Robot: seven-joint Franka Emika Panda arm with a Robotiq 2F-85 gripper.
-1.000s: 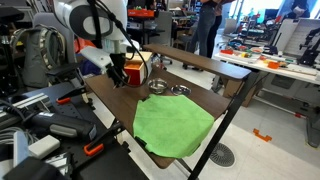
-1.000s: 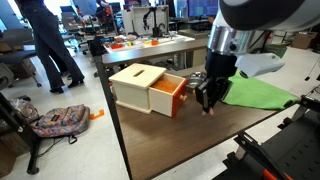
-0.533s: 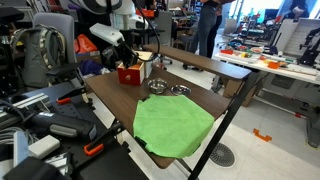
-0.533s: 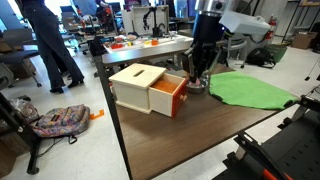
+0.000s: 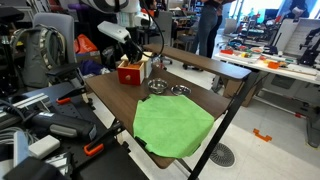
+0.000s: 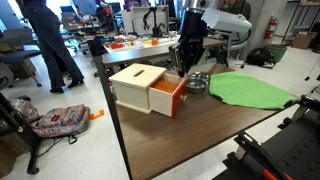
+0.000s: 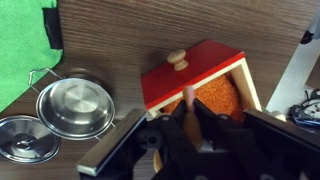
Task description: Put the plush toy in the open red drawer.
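Observation:
My gripper goes down a little next, before it releases the plush toy in the red drawer (image 5: 132, 66).
The open red drawer (image 7: 195, 70) has a red front with a round knob and an orange-lined inside. It belongs to the small light wooden box (image 6: 138, 84), also seen in an exterior view (image 5: 128, 72). My gripper (image 7: 187, 115) hangs right above the drawer's opening and is shut on the plush toy (image 7: 187, 97), a small tan-pink piece poking out between the fingers. In both exterior views the gripper (image 6: 182, 68) (image 5: 135, 56) is just over the drawer (image 6: 172, 93). Most of the toy is hidden by the fingers.
A round metal bowl and a flat metal lid lie beside the drawer, also seen in an exterior view (image 6: 197, 82). A large green cloth (image 5: 172, 125) (image 6: 250, 88) lies further along the dark wooden table (image 6: 190, 135). Lab clutter surrounds the table.
My arm has risen and moved from low over the table near the box to above the open drawer, with the toy still held between the fingers.

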